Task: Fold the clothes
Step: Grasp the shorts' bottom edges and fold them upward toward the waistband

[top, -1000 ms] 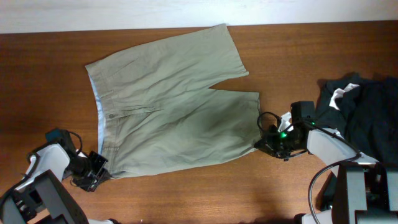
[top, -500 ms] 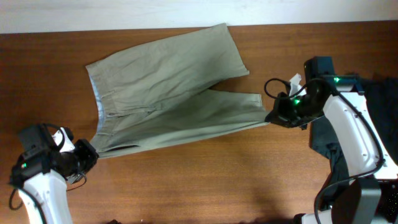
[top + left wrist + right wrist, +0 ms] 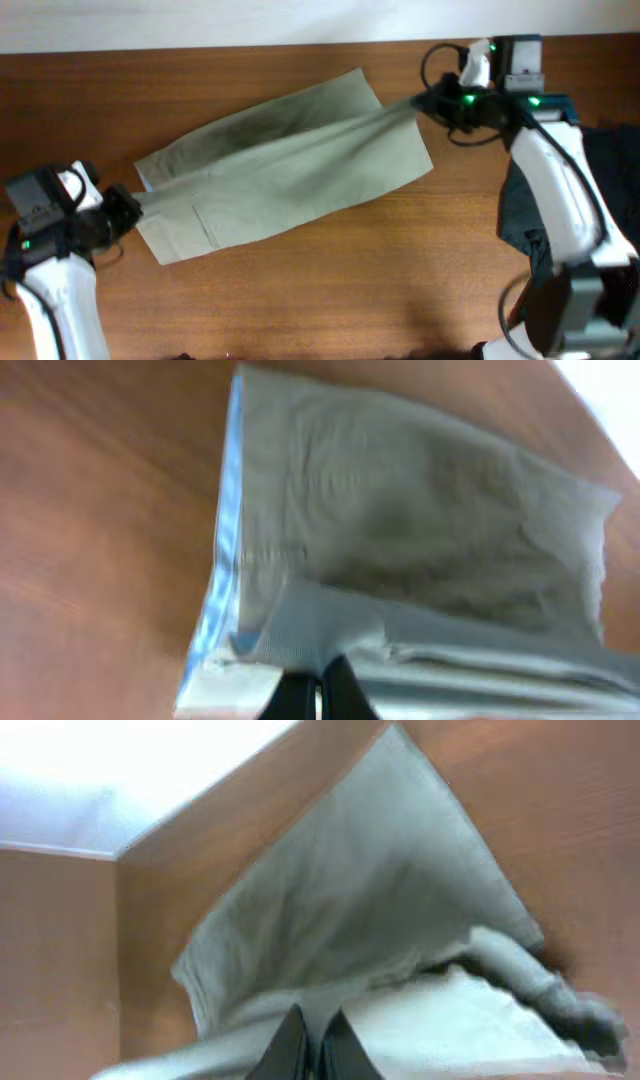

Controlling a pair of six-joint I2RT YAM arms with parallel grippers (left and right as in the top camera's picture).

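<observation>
I will bring the leg hem down and outward with my right gripper toward the shorts' uncovered far corner (image 3: 358, 80) (image 3: 394, 742) and release it, because that corner lies below and outward of it.
The khaki shorts (image 3: 290, 165) lie across the table's middle, folded lengthwise and stretched taut between both grippers. My left gripper (image 3: 128, 203) is shut on the waistband end at the left; its wrist view shows the pale blue lining (image 3: 228, 510) and the fingers (image 3: 298, 695) pinching cloth. My right gripper (image 3: 425, 102) is shut on the leg hem at the upper right, lifted off the table; its wrist view shows the shorts (image 3: 370, 910) hanging below the closed fingers (image 3: 290, 1045).
A dark garment heap (image 3: 610, 190) lies at the table's right edge, under my right arm. The white wall (image 3: 200, 20) runs along the far table edge. Bare wood (image 3: 330, 290) shows in front of the shorts.
Both grippers lifted and carried the near edge of the shorts toward the far side, folding one leg over the other. The right gripper moved up and back; the left moved only about half as far.
</observation>
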